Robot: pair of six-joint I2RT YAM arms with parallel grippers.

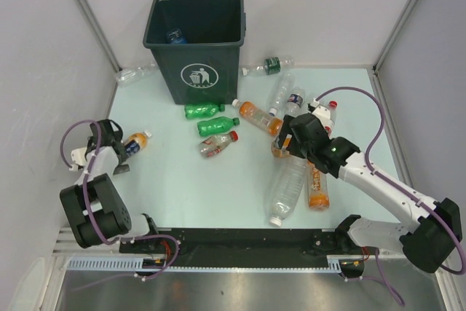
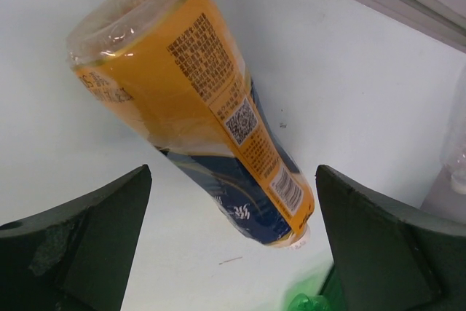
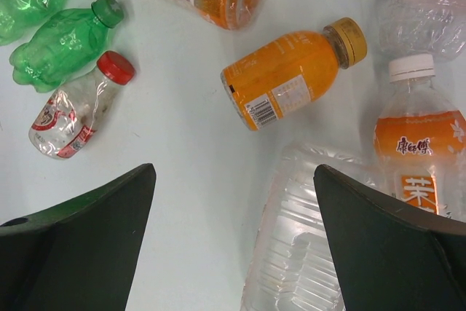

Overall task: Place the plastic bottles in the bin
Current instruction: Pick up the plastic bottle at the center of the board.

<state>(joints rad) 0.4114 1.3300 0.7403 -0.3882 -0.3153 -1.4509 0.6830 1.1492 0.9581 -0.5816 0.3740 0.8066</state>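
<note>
The blue part of the orange bottle [image 1: 131, 148] [image 2: 237, 193] lies just below my left gripper, between its open fingers, so I need to lower my left gripper a little next and close it there.
The dark green bin [image 1: 193, 41] stands at the back, with one blue-labelled bottle [image 1: 175, 36] inside. Plastic bottles lie scattered on the table: two green ones [image 1: 210, 118], a red-capped clear one [image 1: 218, 145], and orange and clear ones. My left gripper [image 1: 125, 147] [image 2: 233, 253] is open around the neck end of an orange bottle with a blue label [image 2: 196, 107] [image 1: 136, 141], without touching it. My right gripper [image 1: 285, 142] [image 3: 233, 238] is open above the table. A large clear bottle [image 3: 313, 238] [image 1: 286, 187] lies by its right finger, and a small orange bottle [image 3: 291, 78] lies just ahead.
A tall orange tea bottle [image 3: 419, 151] [image 1: 318, 187] lies right of the large clear one. More clear bottles [image 1: 287, 96] and a green-labelled one [image 1: 271, 65] sit at the back right, and a clear one [image 1: 135, 74] is left of the bin. White walls close in both sides.
</note>
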